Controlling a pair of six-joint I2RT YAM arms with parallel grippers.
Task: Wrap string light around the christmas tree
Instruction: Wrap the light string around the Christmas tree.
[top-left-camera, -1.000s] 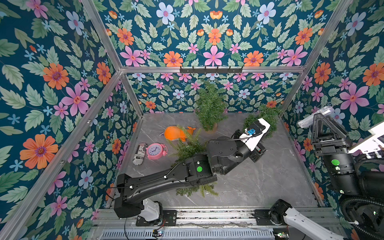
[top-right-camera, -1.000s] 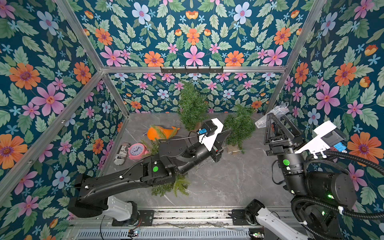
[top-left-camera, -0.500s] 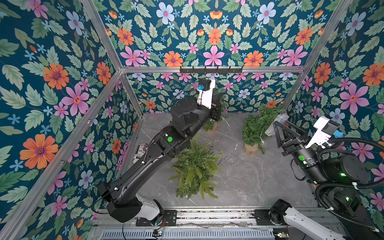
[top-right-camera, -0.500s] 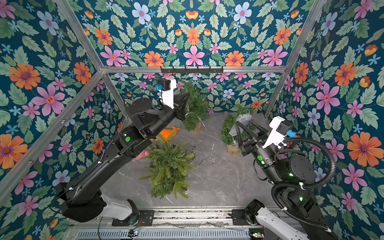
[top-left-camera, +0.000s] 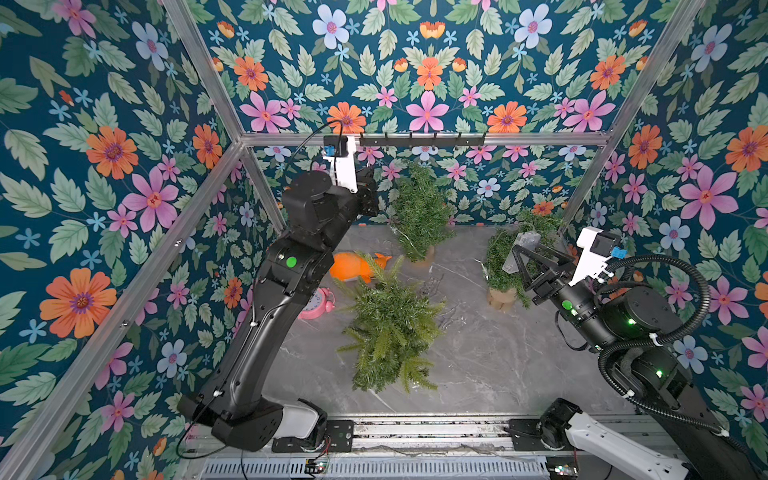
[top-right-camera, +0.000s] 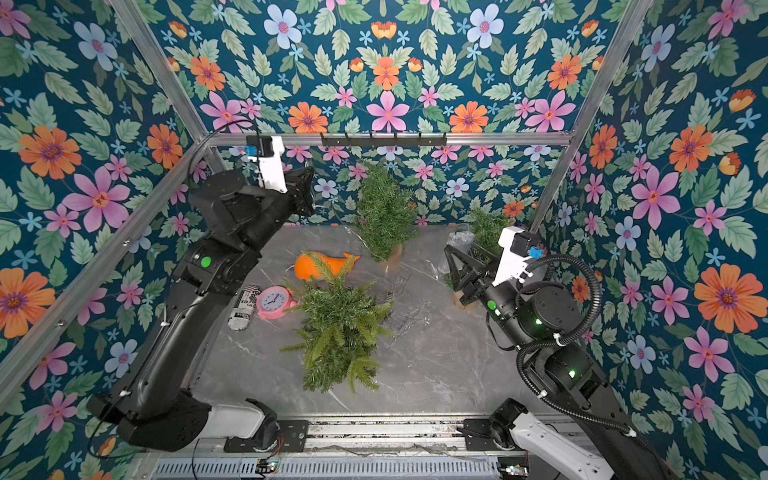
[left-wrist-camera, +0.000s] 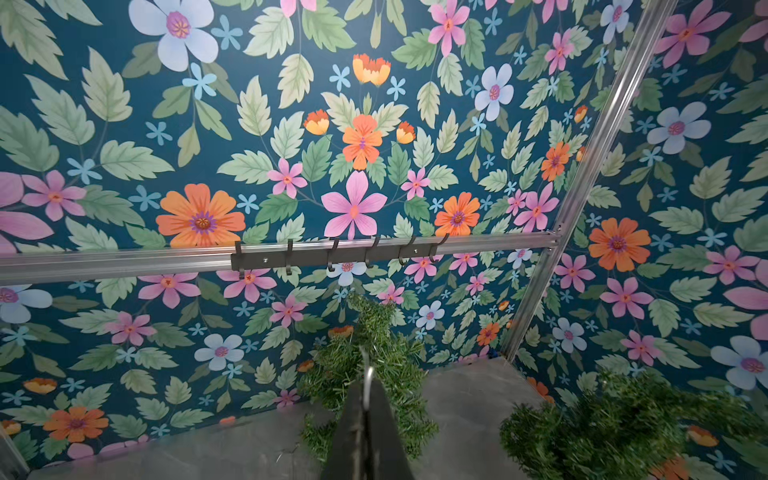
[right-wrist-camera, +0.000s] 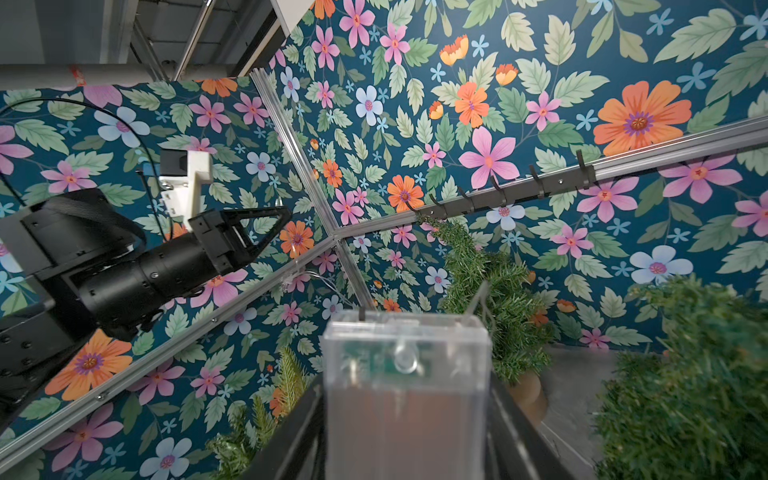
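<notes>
My left gripper moves down and back toward my base to the ferny tree's edge by the clock (top-left-camera: 360, 321) next and releases the piece of string light across the ferny tree's branches.
Three small green trees stand on the grey floor: one at the back (top-left-camera: 419, 212) (top-right-camera: 384, 216), one at the right (top-left-camera: 505, 259), and a ferny one in the middle (top-left-camera: 390, 328) (top-right-camera: 338, 328). My left gripper (top-left-camera: 368, 183) (left-wrist-camera: 367, 384) is high at the back left, beside the back tree's top, shut on a thin strand of the string light (left-wrist-camera: 365, 374). Loose string light wire (top-left-camera: 434, 286) lies on the floor between the trees. My right gripper (top-left-camera: 519, 251) (right-wrist-camera: 405, 399) is shut on the light's clear battery box (top-left-camera: 525, 243) (right-wrist-camera: 405, 365), in front of the right tree.
An orange toy (top-left-camera: 353, 268), a pink alarm clock (top-right-camera: 272, 303) and a printed can (top-right-camera: 245, 307) lie at the left of the floor, partly under my left arm. A black hook rail (top-left-camera: 419, 139) runs along the back frame. Floral walls close in three sides.
My left arm swung from high over the right side to the back left. My right arm came down from the right wall, with the battery box, to the right tree.
</notes>
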